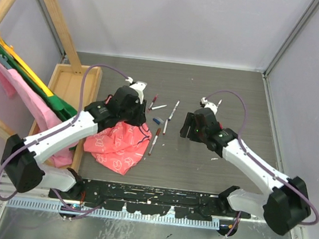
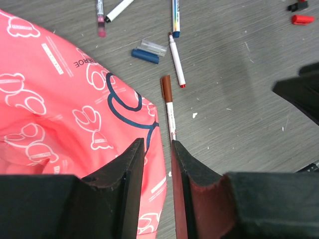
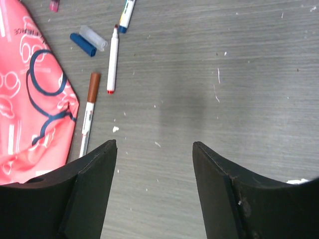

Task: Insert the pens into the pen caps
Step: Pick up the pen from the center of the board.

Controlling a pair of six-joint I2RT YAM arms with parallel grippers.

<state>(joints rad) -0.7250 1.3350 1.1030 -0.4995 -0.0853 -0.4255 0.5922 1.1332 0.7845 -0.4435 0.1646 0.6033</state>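
Observation:
I will next swing my right gripper outward and to the left in the top view, then down to the blue-ended white pen's body. There is a strip of bare table for the fingers on either side of it.
Several white pens lie mid-table: one with a dark red cap, an uncapped red-tipped one, a blue-ended one, a black-tipped one and a pink-tipped one. A blue cap lies beside a clear cap. A red cap and a black cap lie farther right. My left gripper is narrowly open and empty, over the cloth's edge, by the dark-red-capped pen's tail. My right gripper is wide open and empty over bare table.
A pink patterned cloth lies crumpled under my left gripper. A wooden tray stands at the left, with coloured cloths hanging on a wooden frame. The grey walls close in the table at the back and right.

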